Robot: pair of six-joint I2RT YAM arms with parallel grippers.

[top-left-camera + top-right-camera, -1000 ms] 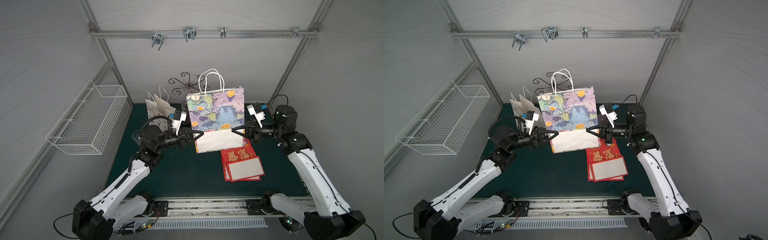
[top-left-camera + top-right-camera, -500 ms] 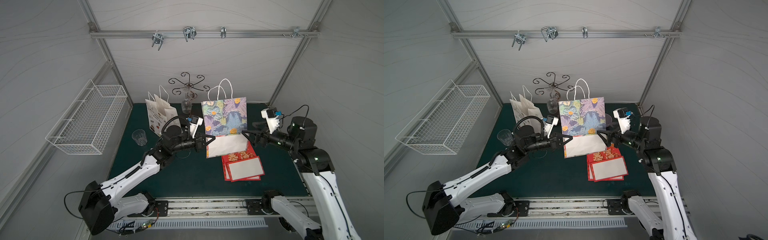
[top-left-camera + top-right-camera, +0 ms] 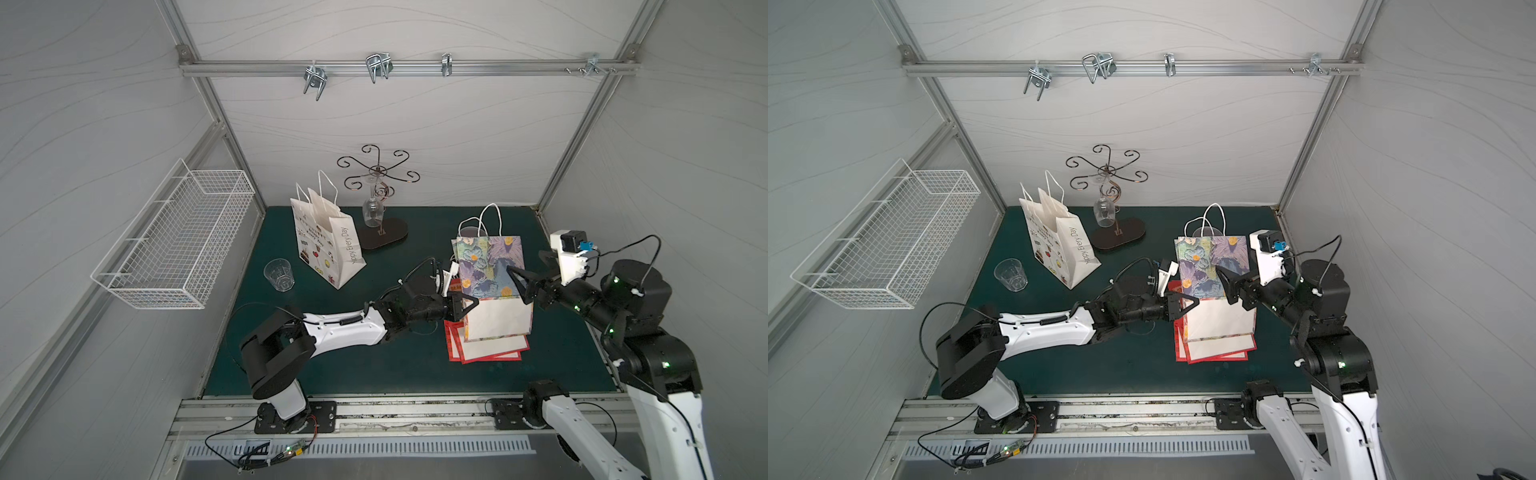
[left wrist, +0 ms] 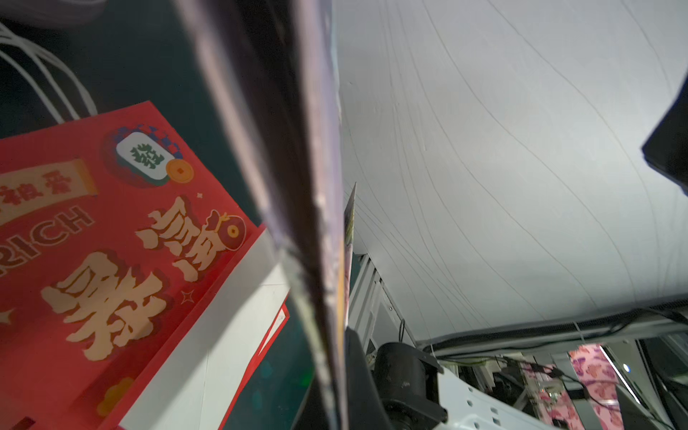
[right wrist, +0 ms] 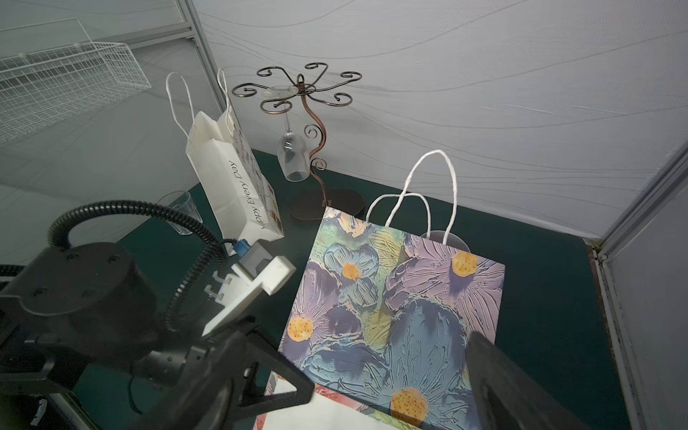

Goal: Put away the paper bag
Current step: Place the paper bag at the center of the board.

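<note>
My left gripper moves down next until the paper bag (image 3: 492,266) rests on the stack of red bags, as the bag still hangs above the stack. It will then release the paper bag's edge.
The paper bag (image 3: 492,266) (image 3: 1210,266) is folded flat, floral on its face with a white base fold and white cord handles. It hangs over a stack of red bags (image 3: 486,353) at the right of the green mat. My left gripper (image 3: 467,303) (image 3: 1188,305) (image 4: 340,394) is shut on the bag's left edge, which the left wrist view shows edge-on. My right gripper (image 3: 519,286) (image 3: 1227,286) stands open just above the bag's right side, holding nothing. One of its fingers (image 5: 495,379) shows over the floral face (image 5: 402,298).
At the back left a white printed bag (image 3: 328,245) stands upright, with a glass tumbler (image 3: 279,274) beside it. A scrolled wire rack (image 3: 376,178) holds one hanging wine glass. A wire basket (image 3: 174,245) hangs on the left wall, and hooks (image 3: 316,79) hang from the top rail.
The bag came down and to the right, over the red bags. My right gripper opened, let go of its right edge and drew back. My left gripper kept its hold.
</note>
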